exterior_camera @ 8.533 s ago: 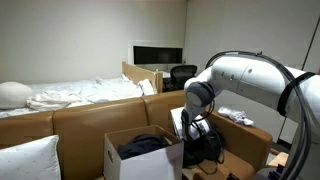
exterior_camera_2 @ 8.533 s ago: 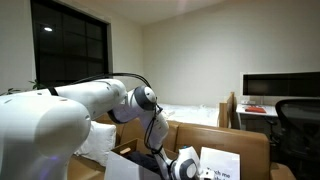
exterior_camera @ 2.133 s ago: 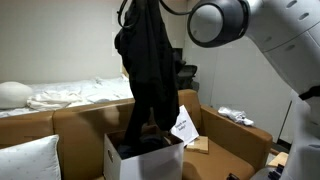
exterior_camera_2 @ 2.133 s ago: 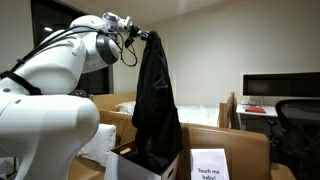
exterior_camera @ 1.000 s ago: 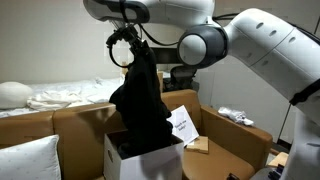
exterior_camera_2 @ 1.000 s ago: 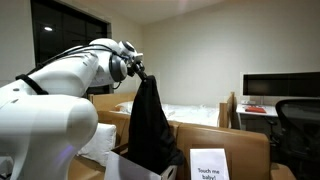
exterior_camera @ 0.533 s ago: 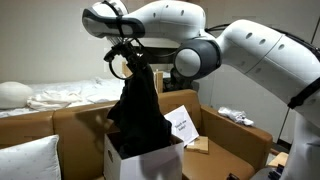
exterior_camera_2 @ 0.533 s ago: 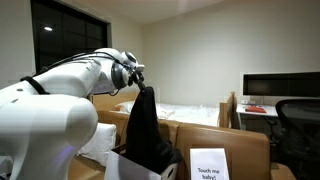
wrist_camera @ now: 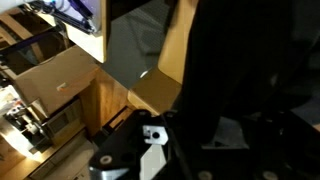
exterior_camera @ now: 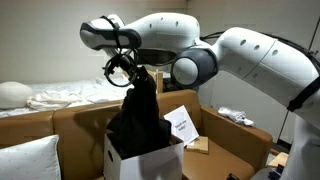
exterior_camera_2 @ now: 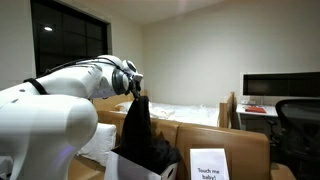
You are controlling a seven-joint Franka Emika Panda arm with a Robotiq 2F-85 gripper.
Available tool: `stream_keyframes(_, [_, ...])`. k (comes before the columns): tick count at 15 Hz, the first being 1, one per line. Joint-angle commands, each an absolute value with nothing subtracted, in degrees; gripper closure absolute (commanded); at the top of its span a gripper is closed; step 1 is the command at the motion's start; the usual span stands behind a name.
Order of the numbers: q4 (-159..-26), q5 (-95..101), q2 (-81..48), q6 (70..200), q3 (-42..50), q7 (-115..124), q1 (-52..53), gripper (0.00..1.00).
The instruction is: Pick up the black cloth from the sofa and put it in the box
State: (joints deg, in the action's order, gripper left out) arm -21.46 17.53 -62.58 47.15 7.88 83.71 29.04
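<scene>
The cloth's upper part still hangs high above the rim of the box. Next, I will lower my gripper toward the opening of the cardboard box (exterior_camera: 150,162) and release the cloth's top there.
The black cloth (exterior_camera: 138,118) hangs from my gripper (exterior_camera: 131,78) and its lower part rests in the open cardboard box (exterior_camera: 150,162) on the brown sofa. It also shows in an exterior view (exterior_camera_2: 139,132), hanging from the gripper (exterior_camera_2: 136,94) into the box (exterior_camera_2: 125,166). The gripper is shut on the cloth's top. In the wrist view the black cloth (wrist_camera: 240,70) fills the right side and the fingers show at the bottom.
The brown sofa (exterior_camera: 70,118) has a white pillow (exterior_camera: 28,162) at its left end. A white paper sign (exterior_camera: 184,126) leans beside the box, and reads "Touch me" in an exterior view (exterior_camera_2: 206,166). A bed with white sheets (exterior_camera: 70,94) lies behind.
My gripper has risen with the cloth to high above the box, then come partway down. More of the cloth has settled into the box.
</scene>
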Motion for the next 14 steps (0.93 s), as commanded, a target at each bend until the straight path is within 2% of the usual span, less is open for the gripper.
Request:
stream_keyframes(1, [-21.55,16.86,-66.82,38.73,8.63,85.54,30.04,1.0])
stream_keyframes(6, [-20.23,23.17,-75.66,41.56,14.4,91.33,30.52,1.0])
stream_keyframes(10, [-20.31,25.49,-80.03,45.63,18.05,98.56,26.7,1.0])
stream_keyframes(14, [-20.46,16.49,-81.69,43.8,13.63,110.34,20.69,1.0])
